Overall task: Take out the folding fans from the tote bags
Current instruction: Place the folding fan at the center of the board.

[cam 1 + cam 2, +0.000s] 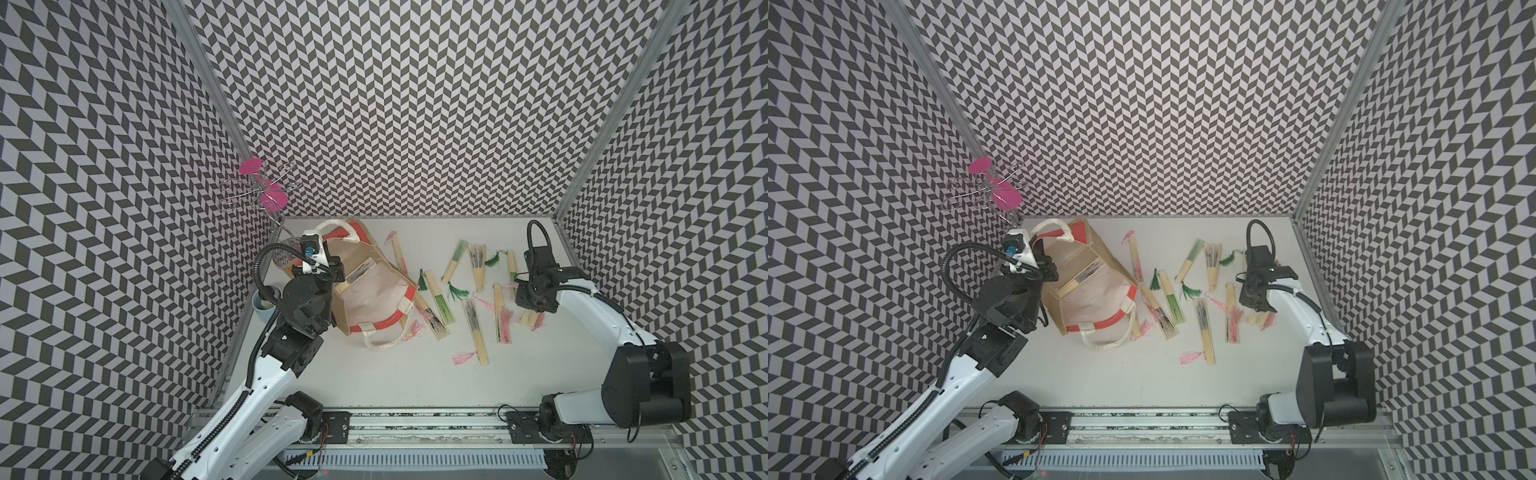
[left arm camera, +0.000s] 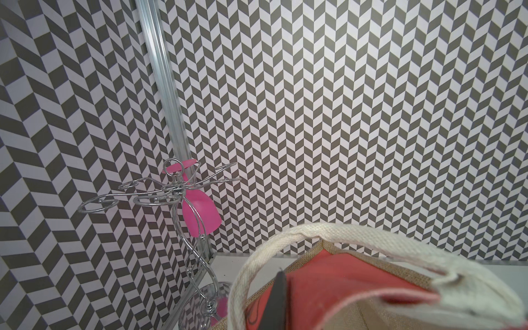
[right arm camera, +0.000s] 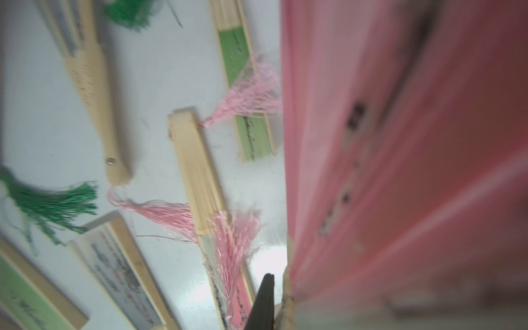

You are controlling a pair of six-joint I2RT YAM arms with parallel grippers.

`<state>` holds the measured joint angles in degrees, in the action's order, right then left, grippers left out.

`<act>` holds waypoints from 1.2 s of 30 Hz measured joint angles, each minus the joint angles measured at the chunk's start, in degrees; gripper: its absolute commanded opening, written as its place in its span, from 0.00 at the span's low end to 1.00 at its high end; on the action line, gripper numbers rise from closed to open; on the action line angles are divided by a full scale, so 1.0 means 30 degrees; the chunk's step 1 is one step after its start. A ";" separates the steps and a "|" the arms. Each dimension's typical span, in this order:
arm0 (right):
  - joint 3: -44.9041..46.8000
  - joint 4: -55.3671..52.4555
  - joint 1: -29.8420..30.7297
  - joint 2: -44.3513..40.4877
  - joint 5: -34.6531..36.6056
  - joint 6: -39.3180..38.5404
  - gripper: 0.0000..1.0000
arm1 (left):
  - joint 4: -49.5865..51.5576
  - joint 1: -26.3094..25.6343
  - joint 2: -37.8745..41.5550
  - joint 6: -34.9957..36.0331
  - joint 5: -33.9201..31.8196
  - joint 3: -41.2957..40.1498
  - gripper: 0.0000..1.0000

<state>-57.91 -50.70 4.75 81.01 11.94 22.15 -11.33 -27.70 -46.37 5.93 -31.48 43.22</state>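
Observation:
I will lower my right gripper toward the bare tabletop (image 1: 516, 325) (image 3: 269, 255) beside the pink-tasseled fan to let go of the pink-papered fan, because there is a narrow gap there among the other fans.
The tan tote bag (image 1: 386, 322) (image 1: 1108, 322) stands upright, open at the top, at the left of the table. One folding fan (image 1: 355, 276) (image 1: 1079, 276) rests inside it. My left gripper (image 1: 332, 270) (image 1: 1048, 270) (image 2: 285, 288) is shut on the bag's red rim panel (image 2: 343, 285), beside its cream handle (image 2: 257, 263). Several closed folding fans (image 1: 476, 332) (image 1: 1204, 332) (image 3: 197, 168) lie scattered to the right of the bag. At the right, my right gripper (image 1: 528, 309) (image 1: 1252, 309) (image 3: 278, 297) is shut on a pink-papered fan (image 1: 531, 319) (image 3: 400, 143) with a pink tassel (image 1: 539, 322).
A wire glass rack (image 1: 266, 195) (image 2: 177, 200) holding pink glasses stands in the back left corner. Below it by the left wall sits a pale blue cup (image 1: 262, 305). Patterned walls close three sides, and a metal rail (image 1: 415, 424) runs along the front.

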 measured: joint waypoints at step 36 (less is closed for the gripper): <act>0.0138 0.1275 -0.0175 0.4612 -0.0860 0.0073 0.46 | 0.0138 0.0168 -0.0328 0.0058 0.0692 0.0000 0.00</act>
<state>-57.49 -46.87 4.23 94.85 9.37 22.37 -10.92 -27.20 -47.35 6.11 -29.41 43.22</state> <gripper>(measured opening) 0.457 0.094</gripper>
